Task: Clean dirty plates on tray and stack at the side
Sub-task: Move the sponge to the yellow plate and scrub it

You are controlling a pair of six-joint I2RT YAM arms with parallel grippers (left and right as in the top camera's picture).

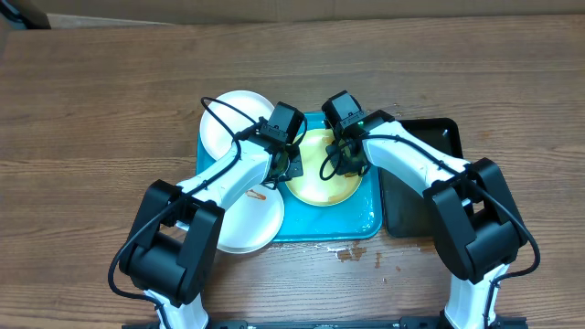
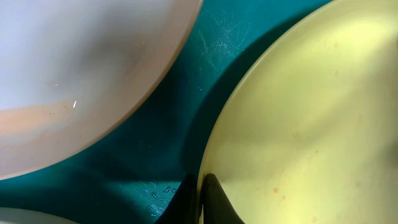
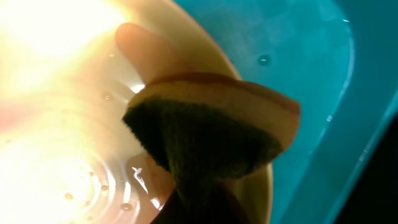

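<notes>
Next, my right gripper lifts the sponge off the plate and lowers it inside the black tray (image 3: 377, 185), which stands open beside the turquoise tray.
The pale plate with a yellow-green rim (image 1: 320, 178) lies in the turquoise tray (image 1: 366, 224). My left gripper (image 1: 291, 166) is shut on this plate's left rim; in the left wrist view its fingers (image 2: 202, 202) pinch the edge of the plate (image 2: 298, 124). My right gripper (image 1: 345, 163) is shut on a yellow sponge with a dark scouring side (image 3: 211, 137) and presses it onto the wet plate (image 3: 62, 124). One white plate (image 1: 228, 119) lies at the tray's back left corner. Another white plate (image 1: 247, 224), with an orange smear, lies at the front left.
A narrow black tray (image 1: 430, 183) stands right of the turquoise tray. Small brown spots (image 1: 352, 254) lie on the wooden table in front of the tray. The tray floor (image 2: 180, 112) shows between the plates. Water drops sit on the tray (image 3: 323, 93).
</notes>
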